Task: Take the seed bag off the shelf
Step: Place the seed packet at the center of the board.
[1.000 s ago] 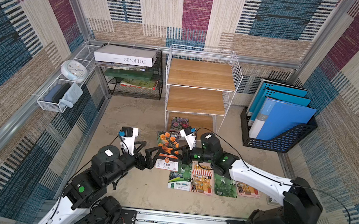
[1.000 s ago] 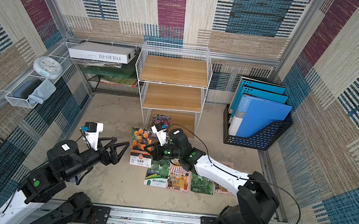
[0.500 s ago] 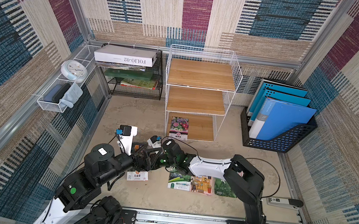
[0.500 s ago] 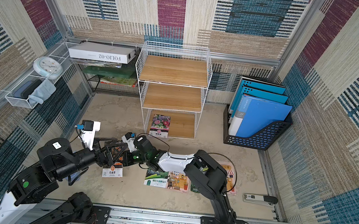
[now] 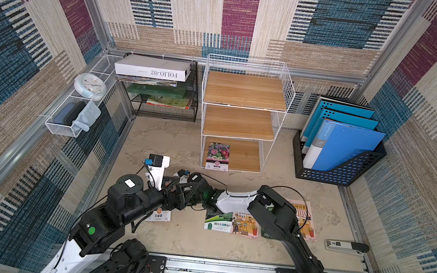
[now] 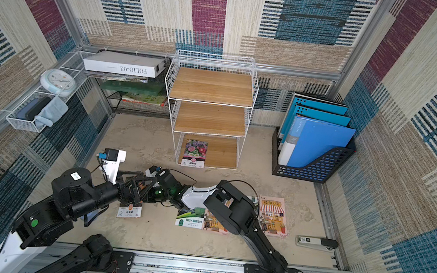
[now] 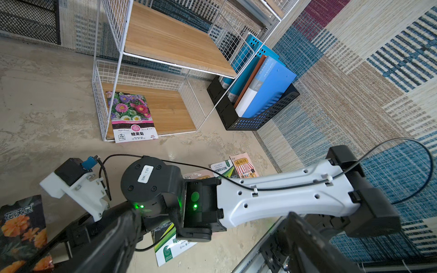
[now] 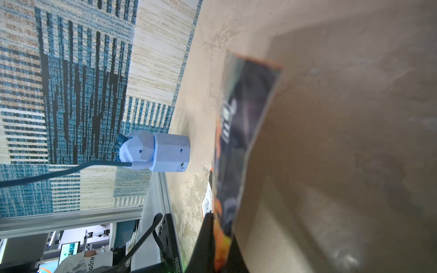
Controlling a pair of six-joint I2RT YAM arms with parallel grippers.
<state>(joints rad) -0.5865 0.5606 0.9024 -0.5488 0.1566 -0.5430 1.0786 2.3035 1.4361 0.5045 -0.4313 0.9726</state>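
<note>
I should next lower my right gripper toward the bare floor below the orange-flower seed bag and let go of the seed bag, because this patch of floor is clear of other packets.
The shelf (image 5: pixel 246 90) stands at the back middle in both top views. A seed bag with pink and purple flowers (image 5: pixel 218 155) (image 7: pixel 131 115) lies on its bottom board, left side, overhanging the front wire. My right gripper (image 8: pixel 221 236) (image 5: pixel 166 205) is shut on a second, orange-flower seed bag (image 8: pixel 241 132) (image 6: pixel 129 211), held low over the floor well in front of the shelf. My left gripper (image 7: pixel 212 215) (image 5: pixel 181 189) is open well above it, holding nothing.
Several seed packets (image 5: pixel 231 223) lie on the floor under the right arm, with a stapler (image 5: pixel 346 246) at the right. Blue folders in a black holder (image 5: pixel 339 147) stand right of the shelf. A black mesh rack (image 5: pixel 164 104) and a white wire basket (image 5: pixel 70 120) are on the left.
The right arm swung left from the shelf's front with the orange-flower bag, over to the left gripper. The bag on the bottom board came fully into view.
</note>
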